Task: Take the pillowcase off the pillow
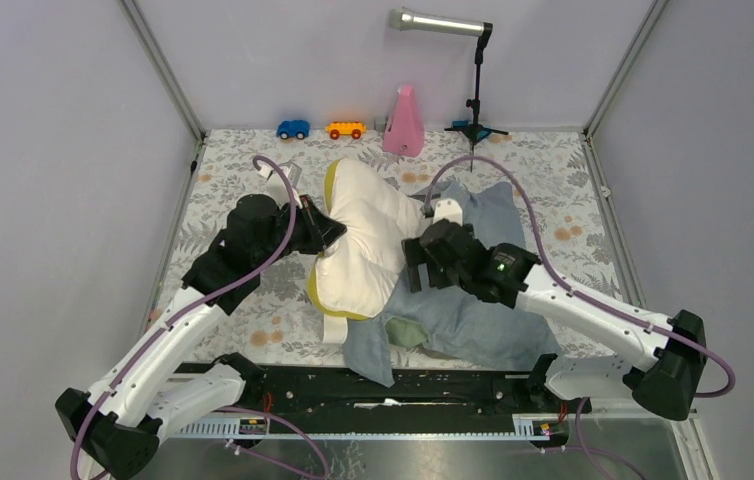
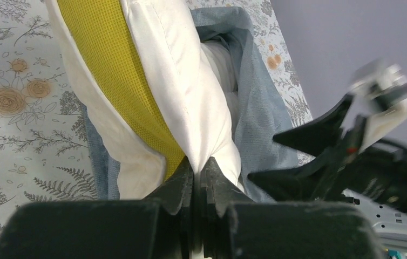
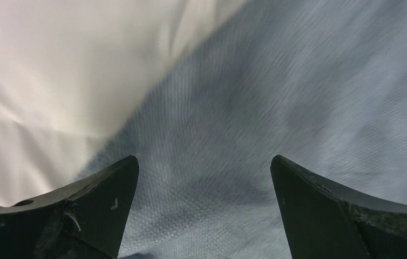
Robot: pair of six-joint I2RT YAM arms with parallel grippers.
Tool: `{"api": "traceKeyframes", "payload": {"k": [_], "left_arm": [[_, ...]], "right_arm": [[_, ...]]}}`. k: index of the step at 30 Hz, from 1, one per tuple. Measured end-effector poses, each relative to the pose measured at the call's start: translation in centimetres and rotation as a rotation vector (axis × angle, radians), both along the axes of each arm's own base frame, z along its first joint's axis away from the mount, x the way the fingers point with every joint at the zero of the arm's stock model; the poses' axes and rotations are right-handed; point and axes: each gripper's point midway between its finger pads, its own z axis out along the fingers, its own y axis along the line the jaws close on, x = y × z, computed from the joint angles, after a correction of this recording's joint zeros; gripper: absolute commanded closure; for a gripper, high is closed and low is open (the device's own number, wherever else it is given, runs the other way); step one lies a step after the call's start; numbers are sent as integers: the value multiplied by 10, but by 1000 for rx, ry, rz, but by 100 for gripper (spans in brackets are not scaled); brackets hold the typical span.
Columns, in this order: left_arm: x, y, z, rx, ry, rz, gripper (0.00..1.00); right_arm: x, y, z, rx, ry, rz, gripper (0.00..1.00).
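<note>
My left gripper pulls to the left in the top view over the open tablecloth next and releases the pillow fabric's fold, as the pillowcase still covers the pillow's end.
The cream pillow with its yellow edge band lies mid-table, its left part bare and its right part inside the blue-grey pillowcase. My left gripper is shut on a pinch of the pillow's cream fabric at its left edge. The pillowcase gapes around the pillow on the right. My right gripper stands open at the pillowcase's mouth, where cream meets blue. In the right wrist view its fingers straddle bare pillowcase cloth with nothing held; the pillow shows at upper left.
A pink cone, a blue toy car and an orange toy car stand at the back wall. A microphone stand rises at back centre. The floral tablecloth shows around the bedding.
</note>
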Motion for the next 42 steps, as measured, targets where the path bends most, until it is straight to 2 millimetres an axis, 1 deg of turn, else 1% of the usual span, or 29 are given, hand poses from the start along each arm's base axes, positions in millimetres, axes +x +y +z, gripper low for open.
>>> {"api": "traceKeyframes", "payload": {"k": [2, 4, 5, 6, 8, 9, 11, 12, 13, 14, 15, 16, 17, 19, 21, 22, 24, 25, 26, 27, 28, 29, 30, 31, 33, 34, 36, 39, 42], "left_arm": [[1, 1, 0, 3, -2, 11, 100], [3, 4, -2, 14, 0, 27, 100], [3, 7, -5, 28, 7, 41, 100], [4, 12, -10, 52, 22, 63, 100], [8, 29, -15, 109, 60, 137, 100], [11, 40, -14, 131, 73, 184, 100], [21, 65, -7, 155, 73, 289, 100], [26, 80, 1, 161, 58, 357, 100], [30, 96, 8, 165, 40, 423, 100], [31, 112, 16, 169, 18, 488, 100], [30, 122, 21, 174, -1, 530, 100], [27, 135, 28, 185, -24, 579, 100], [24, 143, 34, 192, -45, 612, 100], [18, 156, 43, 205, -77, 658, 100], [16, 161, 44, 227, -87, 671, 100], [16, 162, 44, 234, -91, 668, 100], [21, 159, 37, 262, -79, 648, 100], [24, 157, 33, 275, -67, 637, 100], [30, 153, 23, 293, -44, 615, 100], [34, 150, 17, 306, -28, 601, 97], [38, 147, 10, 319, -9, 584, 83], [44, 142, 0, 334, 16, 564, 61], [48, 139, -12, 354, 46, 544, 41], [49, 137, -20, 375, 65, 525, 26], [51, 134, -29, 393, 93, 506, 3], [51, 134, -31, 401, 97, 503, 1], [50, 138, -30, 412, 99, 522, 1], [50, 144, -24, 417, 87, 556, 1], [47, 143, -17, 381, 76, 564, 1]], "right_arm": [[-17, 3, -28, -7, 68, 24, 0], [-29, 1, -52, -15, 123, 30, 0], [-32, 0, -59, -16, 134, 23, 2], [-34, -4, -66, -16, 141, 7, 8], [-35, -15, -74, -20, 128, -34, 18], [-35, -24, -77, -24, 113, -66, 23], [-36, -43, -82, -25, 90, -126, 32], [-35, -55, -85, -23, 81, -166, 36], [-34, -69, -89, -7, 77, -220, 45], [-31, -79, -89, 7, 69, -262, 54], [-27, -90, -87, 35, 56, -316, 62], [-23, -99, -83, 60, 33, -365, 67], [-18, -110, -75, 102, -7, -428, 70], [-14, -122, -61, 162, -70, -484, 77], [-12, -130, -44, 209, -137, -511, 78], [-12, -134, -38, 221, -163, -521, 78], [-10, -138, -28, 221, -195, -520, 73], [-9, -138, -24, 215, -200, -511, 64], [-7, -136, -20, 202, -205, -498, 46], [-5, -134, -16, 194, -207, -484, 25], [-2, -130, -9, 180, -213, -453, 7], [-1, -126, -5, 190, -213, -442, 1], [1, -122, -2, 186, -213, -416, 1], [2, -115, 0, 184, -206, -381, 0], [4, -102, 0, 181, -184, -313, 0], [5, -96, -1, 177, -171, -285, 0], [8, -86, -7, 161, -145, -248, 0], [10, -77, -23, 116, -91, -210, 0], [10, -69, -36, 92, -48, -180, 0]]}}
